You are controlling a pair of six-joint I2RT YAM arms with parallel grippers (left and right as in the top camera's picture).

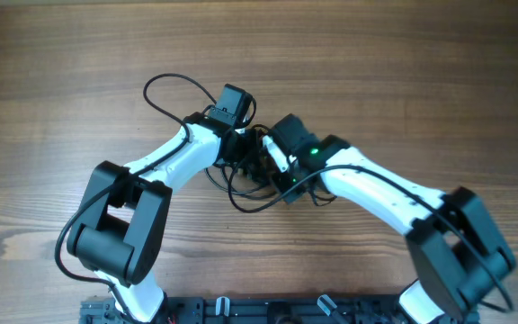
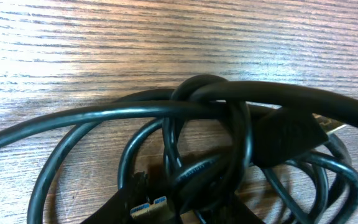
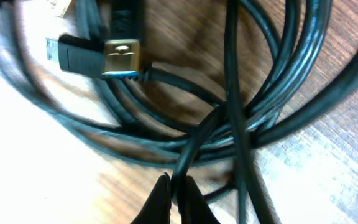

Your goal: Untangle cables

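The thin cable still runs among the loops of the knotted bundle [image 1: 254,173] [image 3: 224,129], so I will next lift my right gripper high above it, pull the cable up and release it.
The cables [image 1: 252,187] lie as one knotted black bundle at the table's middle, between my two arms. In the left wrist view the knot [image 2: 213,109] fills the frame. My left gripper [image 2: 166,210] sits at the bottom edge, shut on a plug end with a blue insert [image 2: 148,207]. It is also in the overhead view [image 1: 239,155]. In the right wrist view my right gripper [image 3: 178,188] is shut on one thin strand [image 3: 194,146] of the cables. A gold and blue plug [image 3: 122,59] lies beyond it. From overhead the right gripper [image 1: 273,171] is at the bundle's right side.
A thicker black wire [image 1: 165,83] loops out from the left arm toward the back left. The wood table [image 1: 421,72] stretches all round. The arm bases and a black rail [image 1: 268,310] stand at the front edge.
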